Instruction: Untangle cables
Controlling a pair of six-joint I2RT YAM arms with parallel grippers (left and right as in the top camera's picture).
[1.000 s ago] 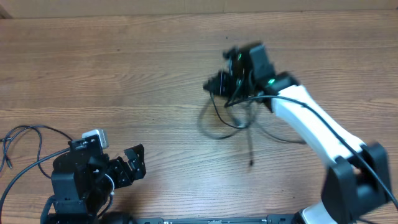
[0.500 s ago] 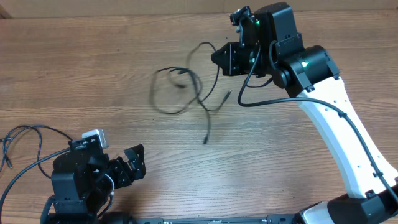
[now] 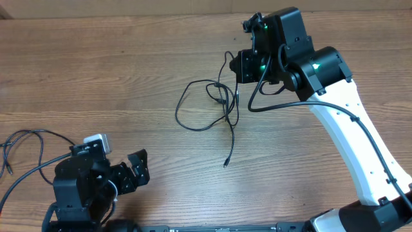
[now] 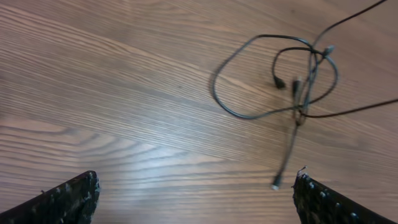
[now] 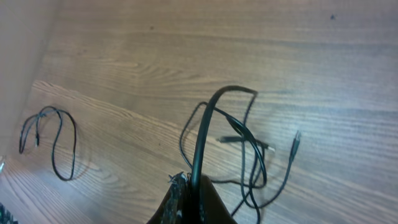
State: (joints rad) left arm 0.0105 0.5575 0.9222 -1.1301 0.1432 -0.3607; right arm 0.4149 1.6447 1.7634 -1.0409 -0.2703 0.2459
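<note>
The cable in my right gripper runs into the tangle, so my right gripper will next pull it to the right in the overhead view over the bare tabletop and release it.
The tangled thin black cables (image 3: 209, 106) hang and lie in loops at the table's middle, one plug end (image 3: 226, 164) reaching toward the front. They also show in the left wrist view (image 4: 292, 81) and the right wrist view (image 5: 249, 155). My right gripper (image 3: 239, 66) is shut on one cable (image 5: 202, 149) and holds it raised above the table at the back. My left gripper (image 3: 138, 169) is open and empty near the front left, well away from the tangle; its fingers frame the left wrist view (image 4: 193, 199).
A separate loop of black cable (image 3: 26, 151) lies at the left edge by the left arm's base, also in the right wrist view (image 5: 50, 140). The right arm (image 3: 347, 122) crosses the right side of the table.
My right gripper has lifted and swung toward the back with the cable. The tangle swung left, then back right, and now hangs below the gripper. The left arm has not moved.
</note>
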